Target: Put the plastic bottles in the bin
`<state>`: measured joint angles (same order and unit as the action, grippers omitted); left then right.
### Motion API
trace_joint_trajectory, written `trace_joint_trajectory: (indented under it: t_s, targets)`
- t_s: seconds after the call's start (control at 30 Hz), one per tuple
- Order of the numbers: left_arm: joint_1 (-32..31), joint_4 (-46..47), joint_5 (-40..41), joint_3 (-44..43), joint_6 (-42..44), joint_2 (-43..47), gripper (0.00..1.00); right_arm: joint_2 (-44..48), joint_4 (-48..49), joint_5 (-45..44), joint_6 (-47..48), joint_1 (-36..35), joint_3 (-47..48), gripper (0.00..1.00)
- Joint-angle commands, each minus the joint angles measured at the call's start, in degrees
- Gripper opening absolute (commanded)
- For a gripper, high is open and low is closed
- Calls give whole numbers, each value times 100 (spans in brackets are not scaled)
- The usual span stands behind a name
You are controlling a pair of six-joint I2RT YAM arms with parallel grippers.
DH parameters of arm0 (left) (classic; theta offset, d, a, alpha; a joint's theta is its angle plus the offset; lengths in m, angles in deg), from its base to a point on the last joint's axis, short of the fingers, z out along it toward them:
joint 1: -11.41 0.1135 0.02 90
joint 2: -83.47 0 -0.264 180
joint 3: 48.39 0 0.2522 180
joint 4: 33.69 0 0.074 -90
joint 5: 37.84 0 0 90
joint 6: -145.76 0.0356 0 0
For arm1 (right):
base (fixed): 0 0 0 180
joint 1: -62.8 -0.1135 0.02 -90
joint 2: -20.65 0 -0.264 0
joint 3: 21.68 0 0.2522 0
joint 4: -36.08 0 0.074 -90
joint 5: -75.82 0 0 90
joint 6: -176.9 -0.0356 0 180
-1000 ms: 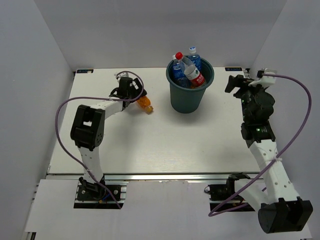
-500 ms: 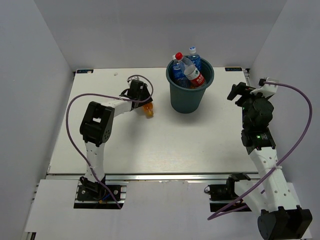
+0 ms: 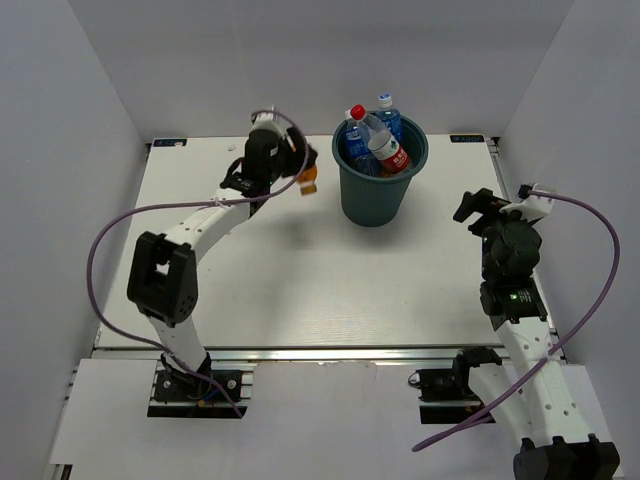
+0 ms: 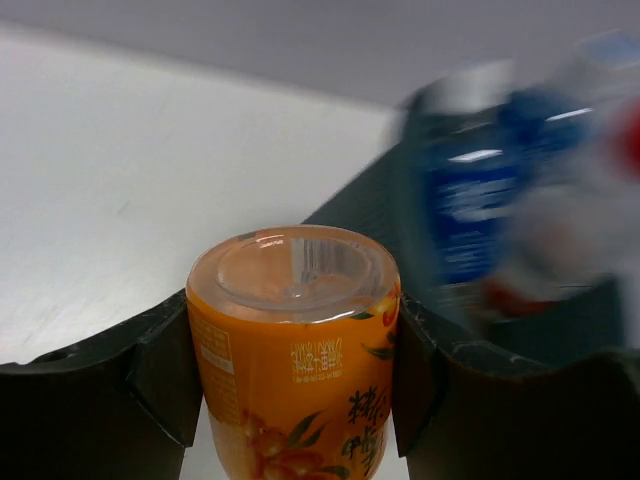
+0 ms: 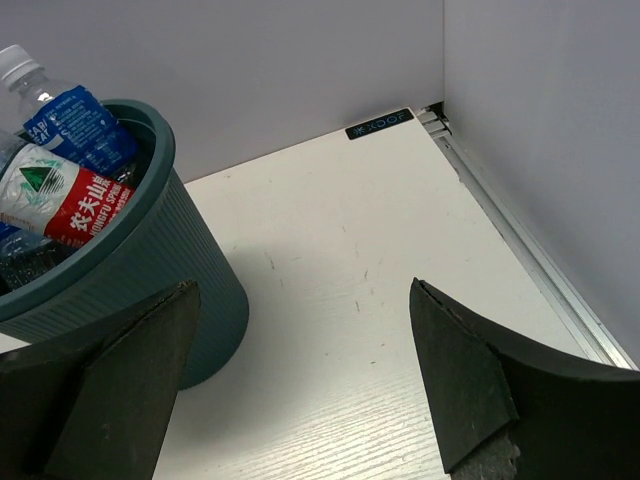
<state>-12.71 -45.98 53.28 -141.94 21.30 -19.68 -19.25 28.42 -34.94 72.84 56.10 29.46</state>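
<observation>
The left gripper next moves toward the right in the top view, over the bin's opening, and releases the orange-labelled bottle, which is still outside the bin.
My left gripper is shut on an orange-filled bottle, lifted off the table just left of the bin. In the left wrist view the orange bottle fills the space between both fingers, base toward the camera, with the bin blurred behind it. The dark teal bin holds several bottles: blue-labelled ones and a red-labelled one stick out of its top. My right gripper hangs open and empty to the right of the bin. Its wrist view shows the bin and the red-labelled bottle.
White walls close in the table on the left, back and right. A metal rail runs along the table's right edge. The left arm's purple cable loops over the left side.
The left gripper closed on the orange bottle, lifted it off the table and carried it right and back toward the bin. The right arm drew back slightly toward the near side.
</observation>
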Motion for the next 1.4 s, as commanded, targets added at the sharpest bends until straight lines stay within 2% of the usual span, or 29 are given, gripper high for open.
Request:
trace_joint_trajectory:
  t_s: [0.0, 0.23, 0.47, 0.6, 0.8, 0.9, 0.93, 1.0, 1.03, 1.13, 1.37]
  targets:
    - [-514, 617, 151, -712, 527, 647, 27, 158, 189, -95, -105, 28, -38, 89]
    - [-804, 1381, 203, -1292, 115, 332, 24, 255, 162, -166, -61, 46, -126, 89]
    - [-1218, 1522, 985, -2364, 422, -942, 22, 316, 224, -438, 176, 37, -161, 89]
    - [-1367, 2110, 1467, -2489, 317, -1531, 19, 369, 417, -351, 202, 46, -275, 89]
    - [-1604, 2665, 1900, -2358, 527, -1700, 18, 351, 452, -350, 308, 46, -302, 89]
    - [-1657, 2902, 1970, -1901, 546, -1507, 25, 343, 488, -333, 308, 46, -346, 89]
    - [-1657, 3033, 1970, -1787, 545, -1384, 38, 316, 496, -307, 325, 46, -346, 89]
    - [-1675, 3104, 1997, -1585, 572, -1287, 54, 299, 488, -298, 334, 46, -346, 89]
    - [-1684, 3087, 1971, -1566, 598, -1234, 58, 272, 488, -263, 343, 46, -337, 89]
    - [-1710, 2850, 1936, -1715, 730, -1216, 98, 237, 444, -175, 343, 55, -320, 89]
    - [-1728, 2157, 1611, -2294, 861, -1216, 98, 176, 400, 80, 352, 46, -267, 89]
